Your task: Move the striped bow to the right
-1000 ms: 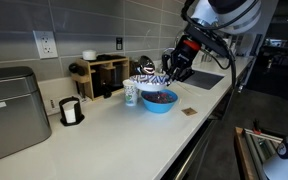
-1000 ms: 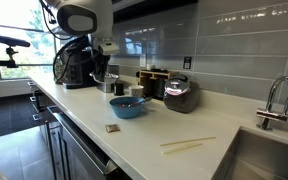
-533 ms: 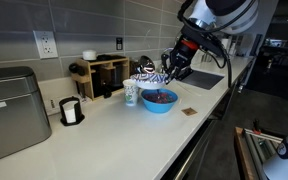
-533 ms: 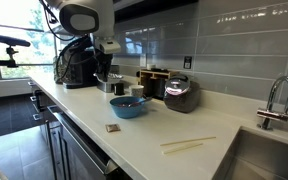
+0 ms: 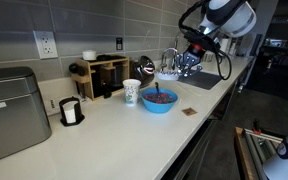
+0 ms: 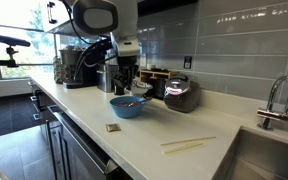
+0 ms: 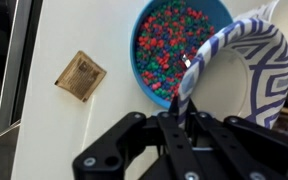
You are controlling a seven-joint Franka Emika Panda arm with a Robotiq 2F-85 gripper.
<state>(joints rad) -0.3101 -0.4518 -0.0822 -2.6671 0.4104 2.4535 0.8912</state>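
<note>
My gripper should next carry the striped bowl down onto the empty counter (image 6: 205,123) between the chopsticks and the wall, away from the blue bowl.
The striped bowl (image 7: 252,62), white with dark blue stripes, hangs tilted in the air, pinched by its rim in my gripper (image 7: 184,100). In an exterior view the bowl (image 5: 168,72) is held above the counter, past the blue bowl (image 5: 159,100). The gripper (image 5: 187,63) is shut on its rim. The blue bowl (image 7: 169,45) holds coloured beads and lies just under the striped bowl in the wrist view. In an exterior view my gripper (image 6: 125,78) hangs above the blue bowl (image 6: 129,106); the striped bowl is hard to make out there.
A white patterned paper cup (image 5: 132,92) stands beside the blue bowl. A brown packet (image 7: 81,75) lies on the counter. A wooden rack (image 5: 102,75), a metal box (image 5: 9,110), a dark pot (image 6: 181,95), chopsticks (image 6: 189,145) and a sink (image 6: 274,150) are around.
My gripper has carried the striped bowl away from above the cup, toward the right in an exterior view. The blue bowl and cup have not moved.
</note>
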